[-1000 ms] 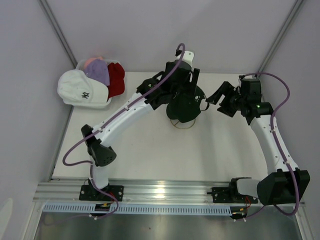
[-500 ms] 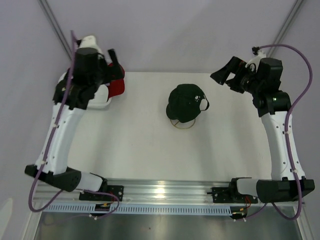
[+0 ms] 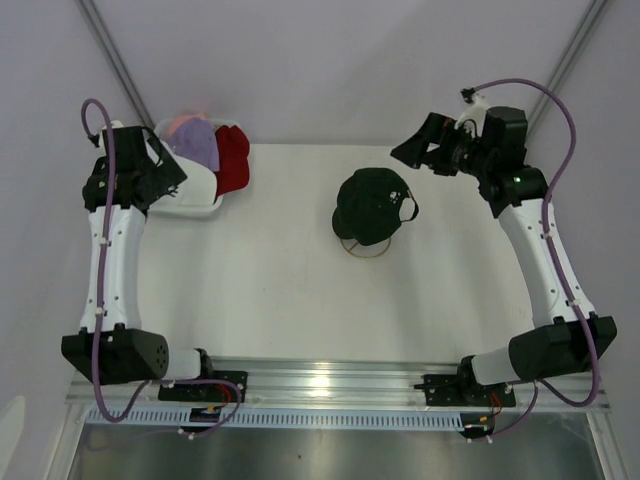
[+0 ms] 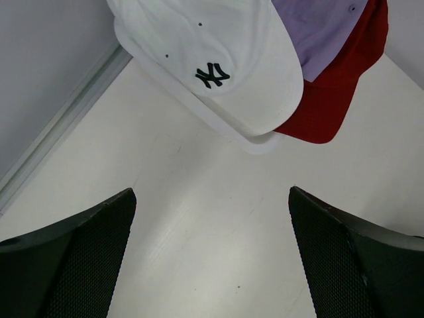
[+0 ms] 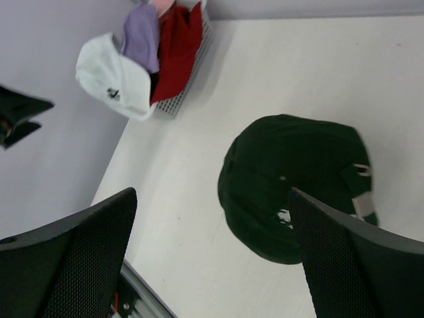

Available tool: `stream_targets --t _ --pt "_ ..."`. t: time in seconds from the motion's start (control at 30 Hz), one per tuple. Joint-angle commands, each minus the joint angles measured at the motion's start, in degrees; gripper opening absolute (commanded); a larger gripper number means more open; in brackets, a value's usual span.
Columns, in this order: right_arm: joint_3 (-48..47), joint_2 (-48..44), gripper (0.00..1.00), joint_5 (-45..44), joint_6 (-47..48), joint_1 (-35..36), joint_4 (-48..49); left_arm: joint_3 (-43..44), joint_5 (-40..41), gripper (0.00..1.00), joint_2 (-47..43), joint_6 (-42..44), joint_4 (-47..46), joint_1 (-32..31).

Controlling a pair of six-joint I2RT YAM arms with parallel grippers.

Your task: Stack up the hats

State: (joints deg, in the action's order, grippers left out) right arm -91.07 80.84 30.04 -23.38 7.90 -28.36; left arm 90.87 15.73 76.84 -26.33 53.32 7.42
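I need to move my left gripper down and to the right in the top view next, onto the white cap's edge by the red cap, because that edge is uncovered.
A dark green cap [image 3: 372, 205] sits on a stand at the table's middle; it also shows in the right wrist view [image 5: 295, 179]. A white cap with a black logo [image 4: 218, 59], a lavender cap [image 4: 318, 33] and a red cap [image 4: 338, 86] lie piled in the basket at the far left. A pink cap [image 3: 185, 122] peeks out behind them. My left gripper [image 3: 158, 165] is open and empty just in front of the white cap, above bare table [image 4: 212, 252]. My right gripper [image 3: 418, 150] is open and empty, raised to the right of the green cap [image 5: 212, 252].
The gold wire stand [image 3: 365, 247] shows under the green cap. The white mesh basket [image 5: 189, 73] stands in the far left corner against the wall, its rim [image 4: 218, 129] under the white cap. Grey walls close in on both sides.
My left arm has swung from the green cap on the stand over to the basket at the far left. My right gripper has drawn back and up, away from the green cap.
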Motion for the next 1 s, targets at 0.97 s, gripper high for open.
stream_targets --t 0.97 --pt "-34.4 32.7 0.87 1.1 -3.3 27.4 2.1 3.1 5.6 0.92 13.1 2.1 -9.6 -11.8"
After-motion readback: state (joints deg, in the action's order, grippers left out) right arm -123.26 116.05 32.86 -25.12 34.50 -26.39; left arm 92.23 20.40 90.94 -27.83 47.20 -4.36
